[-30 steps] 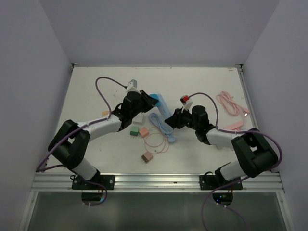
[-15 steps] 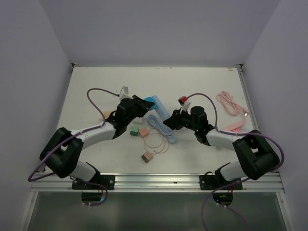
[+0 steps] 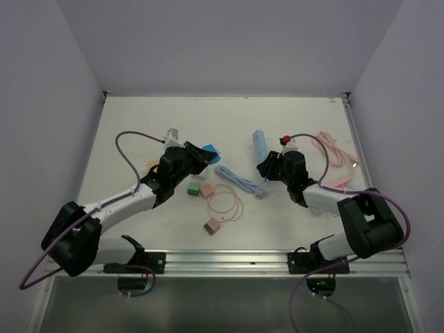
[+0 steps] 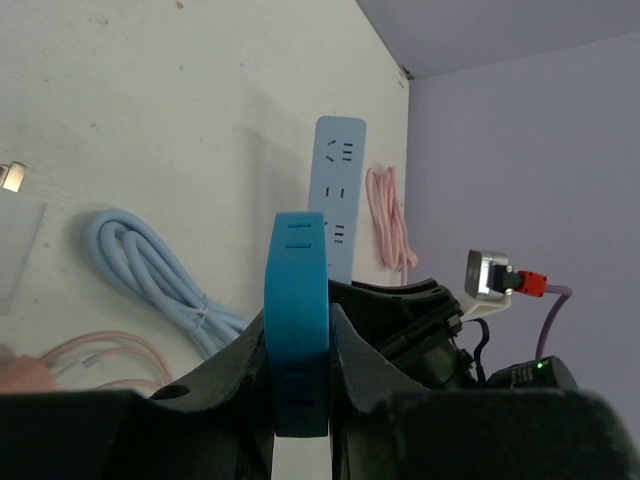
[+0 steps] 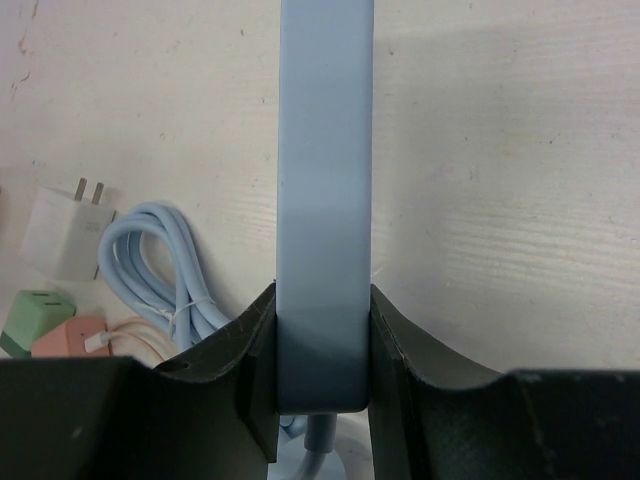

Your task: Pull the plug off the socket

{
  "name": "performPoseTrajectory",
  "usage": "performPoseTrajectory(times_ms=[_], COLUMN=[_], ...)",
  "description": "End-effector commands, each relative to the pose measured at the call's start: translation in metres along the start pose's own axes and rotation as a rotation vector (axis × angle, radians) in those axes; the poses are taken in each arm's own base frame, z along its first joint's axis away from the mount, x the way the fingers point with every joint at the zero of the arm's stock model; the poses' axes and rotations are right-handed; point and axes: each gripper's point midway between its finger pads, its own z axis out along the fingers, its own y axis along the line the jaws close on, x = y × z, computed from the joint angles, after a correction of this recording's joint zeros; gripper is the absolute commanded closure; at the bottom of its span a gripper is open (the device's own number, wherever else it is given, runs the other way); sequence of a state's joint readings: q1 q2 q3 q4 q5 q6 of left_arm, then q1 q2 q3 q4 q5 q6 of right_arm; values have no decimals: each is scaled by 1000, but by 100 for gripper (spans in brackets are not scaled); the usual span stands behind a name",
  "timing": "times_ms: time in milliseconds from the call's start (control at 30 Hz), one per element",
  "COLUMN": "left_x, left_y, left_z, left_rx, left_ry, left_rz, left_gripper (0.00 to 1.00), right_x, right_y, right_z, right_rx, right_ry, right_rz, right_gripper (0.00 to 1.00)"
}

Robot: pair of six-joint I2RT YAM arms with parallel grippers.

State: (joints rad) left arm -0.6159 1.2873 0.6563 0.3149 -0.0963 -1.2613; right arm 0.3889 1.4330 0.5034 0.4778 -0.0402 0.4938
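The plug is already clear of the socket, so the robot's right gripper needs to carry the strip (image 3: 259, 144) outward next, then lower it onto the bare far tabletop to release it.
The bright blue plug (image 3: 210, 148) sits clamped between the fingers of my left gripper (image 3: 202, 152), which is shut on it; in the left wrist view the plug (image 4: 297, 300) stands upright in the gripper (image 4: 297, 312). The socket is a pale blue power strip (image 3: 259, 144), lying apart from the plug to the right. My right gripper (image 3: 266, 161) is shut on its near end. In the right wrist view the strip (image 5: 325, 190) runs straight away from the gripper (image 5: 325, 300). Its pale blue cord (image 3: 239, 182) lies coiled between the two arms.
Green (image 3: 193, 188), pink (image 3: 206, 189) and brownish (image 3: 211, 226) adapters lie near a thin pink wire loop (image 3: 225, 203). A white charger (image 5: 62, 232) lies left of the cord. A pink cable (image 3: 331, 149) is coiled at the right, near the table's edge.
Plug and socket were together in the middle; now they are separated. My left arm has drawn back left with the plug, and my right arm has swung right with the strip.
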Motion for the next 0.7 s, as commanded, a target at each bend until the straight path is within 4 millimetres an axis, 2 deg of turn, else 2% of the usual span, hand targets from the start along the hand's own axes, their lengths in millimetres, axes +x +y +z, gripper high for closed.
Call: performPoseTrajectory(times_ms=[0,33,133,333,467,567,600,667], left_x=[13,20,26,41,41,37,37,34], left_y=[29,39,65,104,115,118,116,115], left_z=[-3,-3,-3,-8,-9,-9,-9,-9], left_rx=[-73,-89,-148,-239,-260,-268,-266,-266], left_ry=[72,107,143,227,227,218,216,209], left_rz=[97,109,171,240,244,247,248,253], left_gripper=[100,100,98,93,89,77,70,64], right_x=[-28,-27,-28,-29,-27,-25,-25,-24], right_y=[3,3,2,4,6,7,8,9], right_z=[-4,-4,-4,-3,-1,1,1,2], right_rx=[0,1,3,-10,-24,-33,-36,-45], right_ry=[-99,-98,-101,-103,-93,-83,-81,-75], right_rz=[23,23,26,25,21,17,16,11], right_gripper=[100,100,100,100,100,100,100,100])
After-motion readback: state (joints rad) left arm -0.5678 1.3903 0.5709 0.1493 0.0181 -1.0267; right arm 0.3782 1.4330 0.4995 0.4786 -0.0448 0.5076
